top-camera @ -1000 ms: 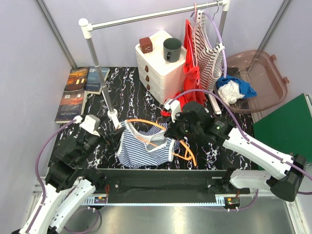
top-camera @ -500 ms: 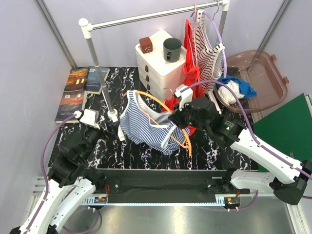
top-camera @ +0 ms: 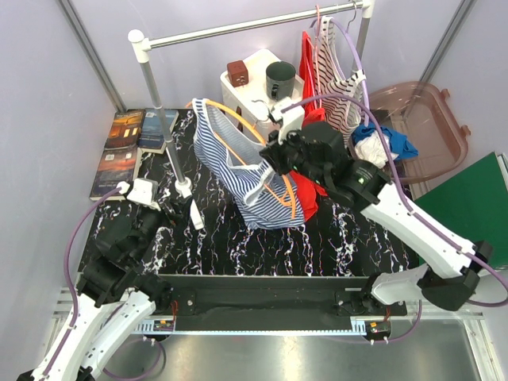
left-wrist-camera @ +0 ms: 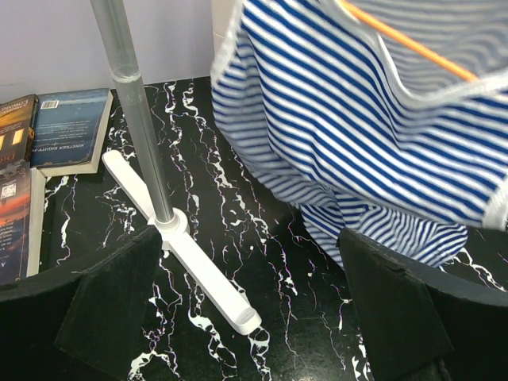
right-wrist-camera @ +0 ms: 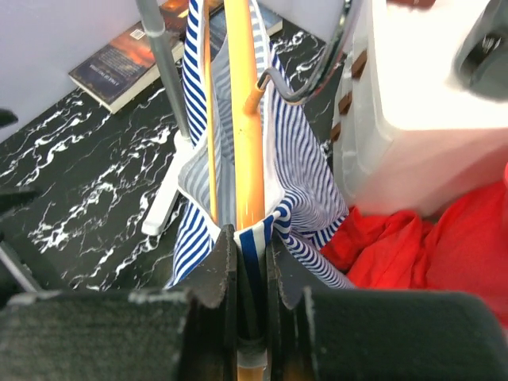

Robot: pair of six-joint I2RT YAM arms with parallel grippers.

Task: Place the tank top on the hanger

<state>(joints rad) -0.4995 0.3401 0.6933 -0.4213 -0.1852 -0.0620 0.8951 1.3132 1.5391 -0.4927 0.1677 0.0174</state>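
Observation:
My right gripper moves up and outward to the bare part of the rack's bar (top-camera: 213, 30) next and releases the hanger (top-camera: 254, 131) there, because the hanger's metal hook stands free.
The navy-and-white striped tank top (top-camera: 242, 171) hangs on the orange hanger (top-camera: 254, 131), lifted above the table in front of the white drawers. My right gripper (top-camera: 274, 159) is shut on the hanger's shoulder and the top's strap; in the right wrist view the jaws pinch the orange hanger (right-wrist-camera: 246, 119) and striped tank top (right-wrist-camera: 305, 182), with the metal hook (right-wrist-camera: 286, 83) beyond. My left gripper (top-camera: 171, 214) is open and empty, low over the table near the rack's foot. In the left wrist view the tank top (left-wrist-camera: 357, 119) hangs ahead and above.
A clothes rack (top-camera: 238, 28) spans the back; its post (left-wrist-camera: 139, 111) and white foot (left-wrist-camera: 190, 270) stand by the left gripper. A dark-red striped top (top-camera: 337, 79) and red garment (top-camera: 308, 75) hang at right. White drawers (top-camera: 250, 87), books (top-camera: 127, 143), a plastic bin (top-camera: 421, 127).
My right gripper has lifted the hanger with the tank top up off the table and back toward the rack. The left gripper has let go of the cloth and drawn back low.

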